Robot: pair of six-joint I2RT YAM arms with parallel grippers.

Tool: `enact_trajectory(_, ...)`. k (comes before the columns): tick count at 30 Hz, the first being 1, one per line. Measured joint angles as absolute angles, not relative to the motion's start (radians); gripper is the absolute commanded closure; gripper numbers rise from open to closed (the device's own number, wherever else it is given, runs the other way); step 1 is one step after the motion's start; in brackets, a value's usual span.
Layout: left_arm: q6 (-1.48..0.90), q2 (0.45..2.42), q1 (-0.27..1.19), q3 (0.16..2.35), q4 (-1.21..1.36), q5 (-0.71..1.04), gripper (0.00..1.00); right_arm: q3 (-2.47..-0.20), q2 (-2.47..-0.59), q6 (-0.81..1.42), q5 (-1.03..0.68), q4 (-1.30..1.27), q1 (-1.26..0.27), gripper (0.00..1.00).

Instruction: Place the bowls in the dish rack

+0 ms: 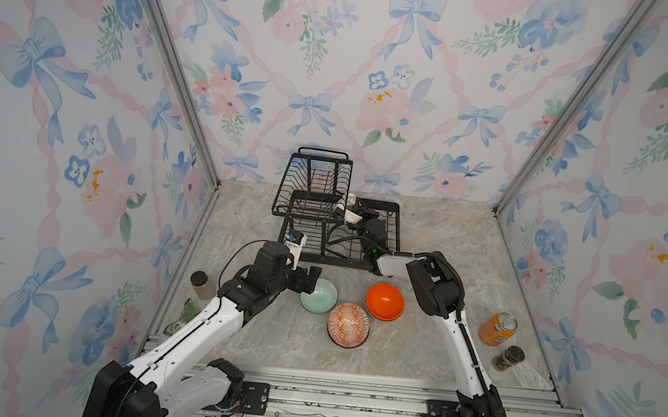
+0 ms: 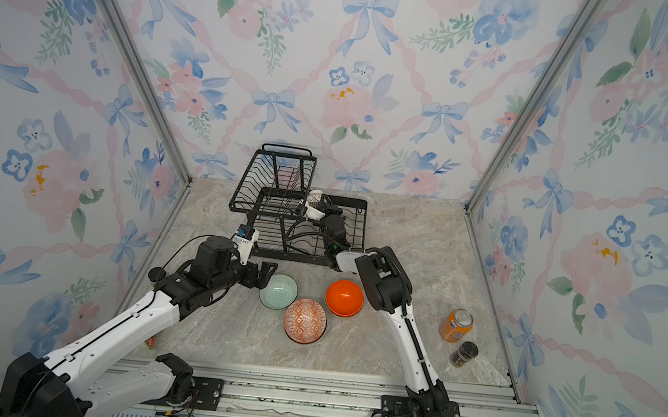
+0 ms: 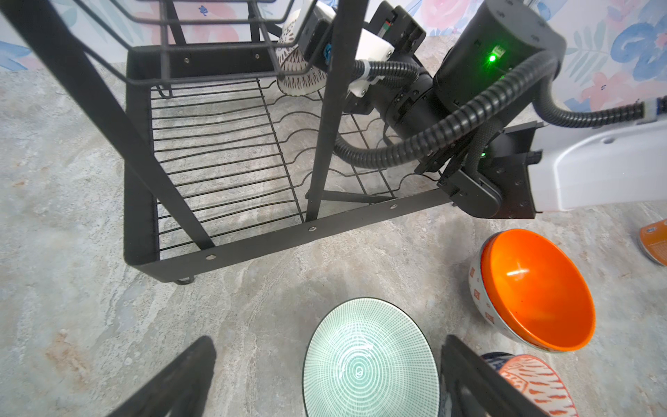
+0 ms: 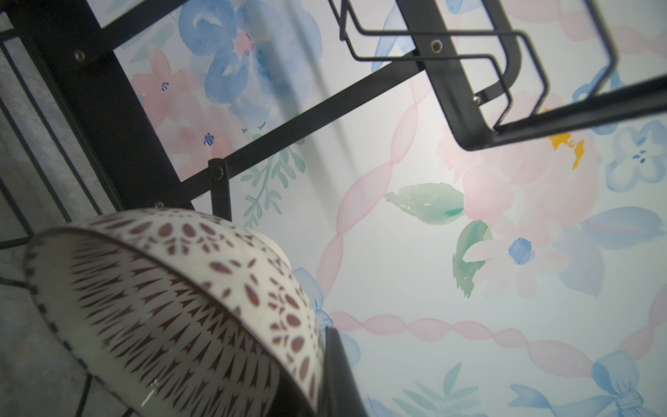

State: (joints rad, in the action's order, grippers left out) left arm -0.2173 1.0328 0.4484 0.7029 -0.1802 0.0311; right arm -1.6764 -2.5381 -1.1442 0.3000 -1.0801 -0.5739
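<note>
The lower tray's wires beside the upper basket are below my right gripper. My right gripper needs to move down next until the tilted bowl rests there, and then let go of the bowl's rim.
The black wire dish rack (image 1: 331, 262) (image 2: 298, 258) stands at the back middle. My right gripper (image 1: 351, 216) (image 4: 315, 361) is shut on the rim of a white-brown patterned bowl (image 1: 351, 198) (image 4: 173, 307) (image 3: 299, 77), held tilted over the rack's lower tray beside the upper basket. My left gripper (image 1: 310, 280) (image 3: 326, 346) is open just above the mint green bowl (image 1: 319, 296) (image 3: 368, 361), holding nothing. A plain orange bowl (image 1: 385, 301) (image 3: 537, 289) sits nested in a patterned one. An orange-white patterned bowl (image 1: 348, 323) lies nearer the front.
An orange drink can (image 1: 497, 329) and a dark jar (image 1: 508, 358) stand at the right. A black-lidded jar (image 1: 201, 284) and a green packet (image 1: 184, 316) sit by the left wall. Walls close in three sides.
</note>
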Motion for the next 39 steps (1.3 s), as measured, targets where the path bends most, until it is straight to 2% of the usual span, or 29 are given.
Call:
enact_trajectory(18, -0.217, 1.032, 0.448, 0.702, -0.180, 0.031, 0.02, -1.611, -2.512, -1.143, 0.251, -1.065, -0.606, 1.00)
enact_trajectory(31, -0.217, 1.030, 0.448, 0.698, -0.178, 0.031, 0.02, -1.610, -2.493, -1.075, 0.297, -1.005, -0.610, 1.00)
enact_trajectory(34, -0.217, 1.030, 0.448, 0.695, -0.178, 0.031, 0.02, -1.610, -2.490, -1.055, 0.311, -0.995, -0.610, 0.87)
enact_trajectory(39, -0.217, 1.030, 0.448, 0.694, -0.176, 0.031, 0.02, -1.610, -2.485, -1.032, 0.347, -0.939, -0.609, 0.79)
